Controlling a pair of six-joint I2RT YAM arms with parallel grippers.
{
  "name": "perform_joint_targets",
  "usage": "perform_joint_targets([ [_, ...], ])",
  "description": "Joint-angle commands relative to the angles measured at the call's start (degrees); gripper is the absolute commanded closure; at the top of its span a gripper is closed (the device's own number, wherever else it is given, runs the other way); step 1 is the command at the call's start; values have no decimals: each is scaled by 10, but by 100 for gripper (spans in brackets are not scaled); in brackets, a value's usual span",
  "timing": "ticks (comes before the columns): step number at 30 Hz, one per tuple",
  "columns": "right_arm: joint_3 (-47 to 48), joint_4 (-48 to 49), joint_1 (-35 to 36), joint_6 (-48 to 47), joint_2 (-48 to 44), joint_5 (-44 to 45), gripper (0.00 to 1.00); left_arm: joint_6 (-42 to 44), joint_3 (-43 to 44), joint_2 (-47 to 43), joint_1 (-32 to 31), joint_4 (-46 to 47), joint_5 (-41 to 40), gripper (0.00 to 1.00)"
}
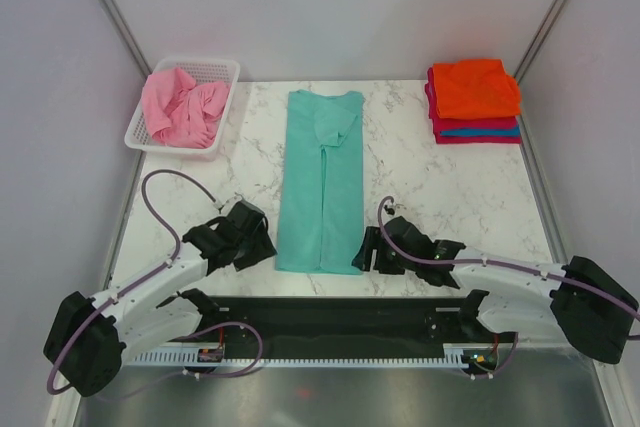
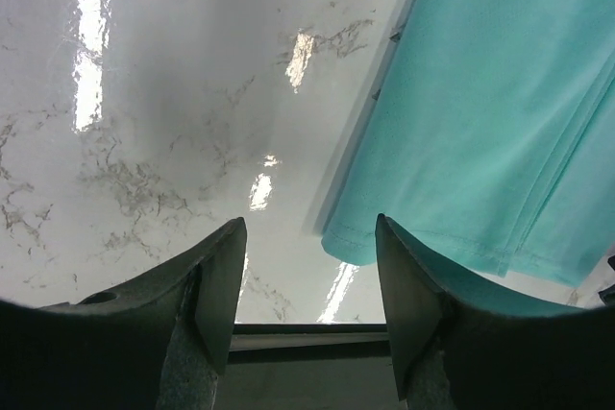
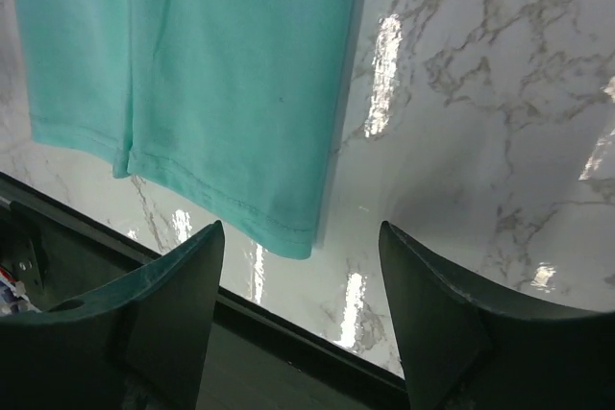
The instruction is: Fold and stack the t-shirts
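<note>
The left gripper will ease down and toward the teal t-shirt until its fingers are on both sides of the t-shirt's hem corner (image 1: 280, 266) (image 2: 348, 245), because that corner sits off-center, beside the inner finger.
A teal t-shirt (image 1: 322, 179) lies on the marble table, folded lengthwise into a long strip from the far middle to the near edge. Its near left hem corner shows in the left wrist view (image 2: 413, 237), its near right corner in the right wrist view (image 3: 279, 228). My left gripper (image 1: 262, 245) is open and empty just left of that hem. My right gripper (image 1: 366, 250) is open and empty just right of it. A pink t-shirt (image 1: 182, 104) lies crumpled in the basket. Folded orange (image 1: 474, 87), crimson (image 1: 480, 137) and blue (image 1: 485, 131) tees are stacked at the far right.
A white slotted basket (image 1: 216, 69) stands at the far left corner. A black rail (image 1: 330, 317) runs along the table's near edge between the arm bases. Grey walls close in the left, right and back sides.
</note>
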Motion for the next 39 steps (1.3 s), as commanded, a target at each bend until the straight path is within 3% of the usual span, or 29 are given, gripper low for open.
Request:
perform_joint_targets([
  [1, 6, 65, 24, 43, 25, 39, 27, 21, -13, 5, 4, 42, -10, 36],
  [3, 6, 72, 36, 50, 47, 42, 30, 22, -21, 3, 4, 51, -1, 36],
  [10, -1, 89, 64, 66, 79, 56, 59, 28, -53, 3, 4, 85, 31, 37],
  [26, -8, 83, 65, 63, 61, 66, 71, 44, -83, 6, 2, 146, 83, 44],
  [30, -15, 90, 65, 61, 55, 66, 76, 52, -91, 6, 2, 164, 108, 54],
  [33, -19, 94, 65, 60, 51, 65, 85, 56, -99, 7, 2, 177, 124, 78],
  [34, -20, 94, 65, 59, 46, 63, 92, 56, -100, 6, 2, 178, 134, 91],
  [35, -20, 92, 65, 60, 44, 60, 96, 58, -100, 0, 1, 178, 139, 96],
  [39, -18, 50, 69, 61, 18, 53, 100, 51, -92, -54, -17, 160, 152, 98],
])
